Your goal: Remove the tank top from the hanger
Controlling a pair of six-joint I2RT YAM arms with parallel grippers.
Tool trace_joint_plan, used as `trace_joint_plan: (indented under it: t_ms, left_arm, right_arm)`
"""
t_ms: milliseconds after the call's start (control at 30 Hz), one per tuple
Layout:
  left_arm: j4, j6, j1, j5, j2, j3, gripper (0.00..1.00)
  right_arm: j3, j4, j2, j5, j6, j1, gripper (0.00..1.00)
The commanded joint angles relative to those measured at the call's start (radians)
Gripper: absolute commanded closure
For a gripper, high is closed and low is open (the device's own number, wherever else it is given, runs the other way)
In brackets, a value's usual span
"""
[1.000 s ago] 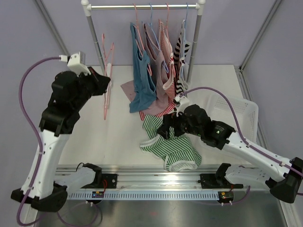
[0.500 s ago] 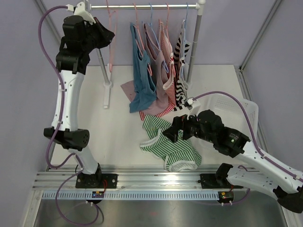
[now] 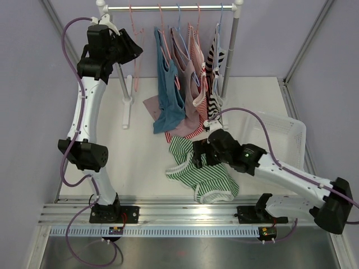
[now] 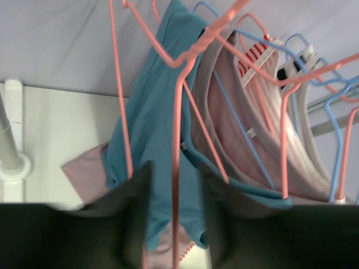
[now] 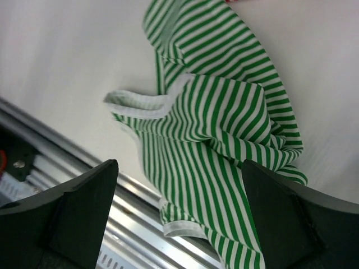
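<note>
My right gripper needs to go down and to the left in the top view onto the bunched middle of the tank top, because that middle is below it on that side.
The green-and-white striped tank top (image 3: pixel 203 178) lies crumpled on the table near the front edge, off any hanger; the right wrist view shows it too (image 5: pixel 224 129). My right gripper (image 3: pixel 196 157) hovers just above its left part, open, nothing between its fingers (image 5: pixel 179 174). An empty pink hanger (image 3: pixel 133 56) hangs at the left end of the rail (image 3: pixel 168 8). My left gripper (image 3: pixel 134 47) is raised beside it. In the left wrist view the jaws (image 4: pixel 175 174) stand apart, open, with the hanger's wire (image 4: pixel 177 140) running between them, untouched on either side.
Several other tops hang on pink and blue hangers along the rail: a blue one (image 3: pixel 168 95), pink ones (image 3: pixel 188 61) and a black-and-white striped one (image 3: pixel 216 56). The rack's posts (image 3: pixel 230 50) stand behind. A white basket (image 3: pixel 283 134) sits at the right.
My left arm carried the empty pink hanger, already held high, back to the rail, and its jaws came apart round the wire. The right gripper shifted slightly left over the green top.
</note>
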State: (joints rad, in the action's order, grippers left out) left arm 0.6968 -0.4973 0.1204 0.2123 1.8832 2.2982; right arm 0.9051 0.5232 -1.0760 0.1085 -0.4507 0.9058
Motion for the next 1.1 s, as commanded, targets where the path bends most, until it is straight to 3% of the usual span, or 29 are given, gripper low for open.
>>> trace_joint_plan:
  t_ms: [0,67,100,133,367,500,600,667,733,800,833,967,1067]
  left_arm:
    - [-0.037,0.012,-0.002,0.016,-0.081,-0.048,0.51]
    - [-0.026,0.031,-0.002,-0.004,-0.128,-0.071,0.27]
    - [-0.022,0.04,-0.002,-0.008,-0.143,-0.097,0.2]
    - [-0.023,0.049,-0.002,-0.005,-0.191,-0.114,0.01]
    - [-0.048,0.054,-0.002,0.006,-0.458,-0.377,0.01]
    - [-0.102,0.04,-0.001,-0.053,-0.73,-0.612,0.01]
    - [-0.085,0.052,-0.001,-0.086,-0.847,-0.736,0.01]
    - [-0.062,0.072,-0.001,-0.109,-0.952,-0.808,0.01]
    - [-0.046,0.089,-0.001,-0.131,-1.046,-0.851,0.01]
    - [-0.039,0.124,-0.001,-0.122,-1.111,-0.916,0.01]
    - [-0.04,0.138,-0.001,-0.11,-1.178,-0.936,0.01]
    - [-0.013,0.187,-0.001,-0.09,-1.302,-0.977,0.01]
    - [0.033,0.216,-0.002,-0.087,-1.334,-0.958,0.01]
  right_arm:
    - [0.046,0.028,-0.131,0.132,0.017,0.022,0.01]
    - [0.061,0.031,-0.183,0.164,0.017,0.027,0.01]
    - [0.067,0.032,-0.232,0.181,0.02,0.025,0.01]
    - [0.071,0.028,-0.257,0.181,0.024,0.025,0.01]
    - [0.069,-0.043,-0.441,0.184,0.027,0.027,0.01]
    - [0.045,-0.109,-0.559,0.12,0.011,0.039,0.0]
    - [0.037,-0.127,-0.599,0.109,-0.009,0.064,0.04]
    - [0.035,-0.14,-0.598,0.086,-0.008,0.085,0.24]
    - [0.037,-0.14,-0.576,0.1,-0.014,0.099,0.51]
    - [0.048,-0.126,-0.532,0.086,0.0,0.107,0.89]
    - [0.054,-0.118,-0.509,0.082,0.004,0.108,1.0]
    - [0.119,-0.031,-0.359,0.086,0.018,0.113,1.0]
    - [0.22,0.094,-0.244,0.182,0.033,0.113,1.0]
